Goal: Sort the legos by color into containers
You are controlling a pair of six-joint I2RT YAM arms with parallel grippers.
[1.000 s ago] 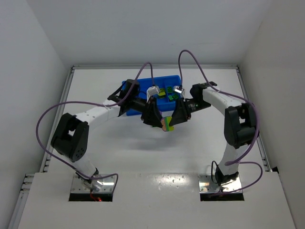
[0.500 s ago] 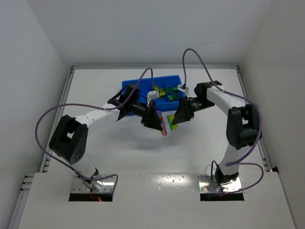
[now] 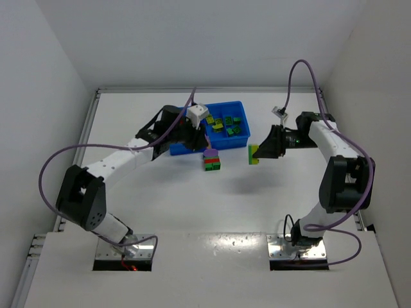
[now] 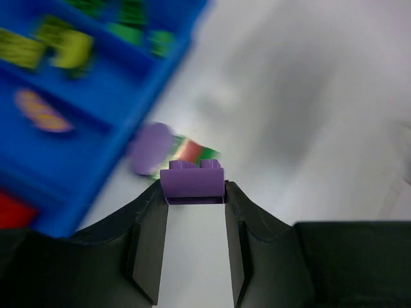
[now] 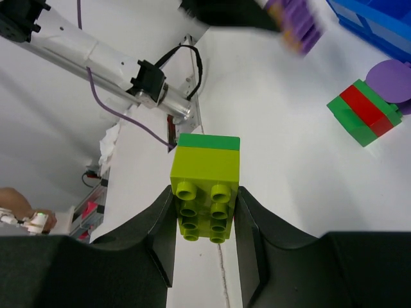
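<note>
The left gripper needs to move outward over the tray's section with the pinkish piece, then go down and let go of the purple brick (image 4: 192,181), because that piece is purplish too.
My left gripper (image 3: 200,133) is shut on a small purple brick (image 4: 192,181) just off the front edge of the blue tray (image 3: 239,104). The tray's compartments hold green and yellow-green bricks (image 3: 226,125); the blurred left wrist view also shows a pinkish piece (image 4: 38,109) and a red one (image 4: 11,208) in the tray (image 4: 96,83). A stack of purple, red and green bricks (image 3: 212,160) lies on the table in front of the tray. My right gripper (image 3: 261,151) is shut on a yellow-green brick with a green brick on it (image 5: 205,183), held right of that stack (image 5: 363,112).
The white table ends at a raised rail (image 3: 90,128) on the left and a wall at the back. Purple cables (image 3: 302,70) loop above both arms. The arm bases (image 3: 125,247) sit at the near edge.
The two grippers were together over the table's middle and have pulled apart. The left moved back-left to the tray with the purple brick; the right moved right with the yellow-green and green piece.
</note>
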